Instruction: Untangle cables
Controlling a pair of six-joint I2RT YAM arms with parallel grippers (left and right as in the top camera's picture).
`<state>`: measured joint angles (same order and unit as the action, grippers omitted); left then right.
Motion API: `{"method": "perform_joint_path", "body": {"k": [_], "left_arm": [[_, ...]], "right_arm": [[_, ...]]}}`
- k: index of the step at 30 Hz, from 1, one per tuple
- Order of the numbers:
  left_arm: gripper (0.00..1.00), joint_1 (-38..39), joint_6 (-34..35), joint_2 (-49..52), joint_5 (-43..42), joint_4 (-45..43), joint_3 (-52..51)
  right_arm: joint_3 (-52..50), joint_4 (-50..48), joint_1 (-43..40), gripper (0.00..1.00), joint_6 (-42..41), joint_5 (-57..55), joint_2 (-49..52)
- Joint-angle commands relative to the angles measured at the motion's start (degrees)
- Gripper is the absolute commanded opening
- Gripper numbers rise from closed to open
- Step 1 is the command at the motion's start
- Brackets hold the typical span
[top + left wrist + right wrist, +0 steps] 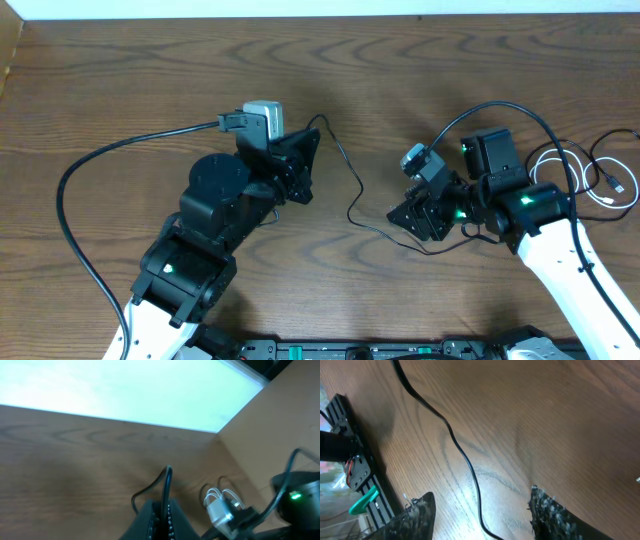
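Note:
The cable is still below my right gripper's spread fingers, so that gripper will move down and back toward the front bar next, onto the black cable.
The thin black cable runs across the middle of the table from my left gripper towards my right one. The left gripper is shut on it; in the left wrist view the cable rises out of the closed jaws. My right gripper is open well above the table. In the right wrist view the black cable passes between its spread fingers without touching them. The white cable lies coiled at the far right, behind the right arm, and also shows in the left wrist view.
A thick black robot wire loops over the table's left side. Another thick wire arcs above the right arm. A black rail runs along the table's front edge. A raised board borders the right side.

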<state>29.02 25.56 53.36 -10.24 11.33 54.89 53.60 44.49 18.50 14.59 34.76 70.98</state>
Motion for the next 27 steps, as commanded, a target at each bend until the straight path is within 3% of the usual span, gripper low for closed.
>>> {"method": "perform_joint_path", "body": {"k": [1, 6, 14, 22, 24, 27], "left_arm": [[0.08, -0.13, 2.89, -0.37, -1.31, -1.64, 0.96], [0.08, -0.13, 5.46, -0.37, 0.81, -2.49, 0.96], [0.07, -0.13, 6.69, -0.31, 0.83, -5.81, 0.96], [0.08, -0.13, 6.69, -0.26, 0.81, -5.81, 0.96], [0.08, -0.13, 6.69, -0.26, 0.79, -5.55, 0.96], [0.08, -0.13, 6.69, -0.26, 0.81, -3.89, 0.96]], "right_arm": [[-2.82, -1.62, 0.35, 0.55, 3.32, 2.25, 0.44], [-7.26, -5.51, 0.37, 0.47, 3.26, 2.82, 1.49], [-13.35, -12.76, 3.48, 0.53, 3.02, 4.81, 4.04], [-14.99, -15.37, 7.61, 0.52, 2.97, 4.81, 6.51], [-15.37, -16.48, 8.9, 0.42, 2.95, 4.39, 7.43], [-15.43, -18.67, 9.35, 0.07, 0.79, 2.54, 8.48]]}}
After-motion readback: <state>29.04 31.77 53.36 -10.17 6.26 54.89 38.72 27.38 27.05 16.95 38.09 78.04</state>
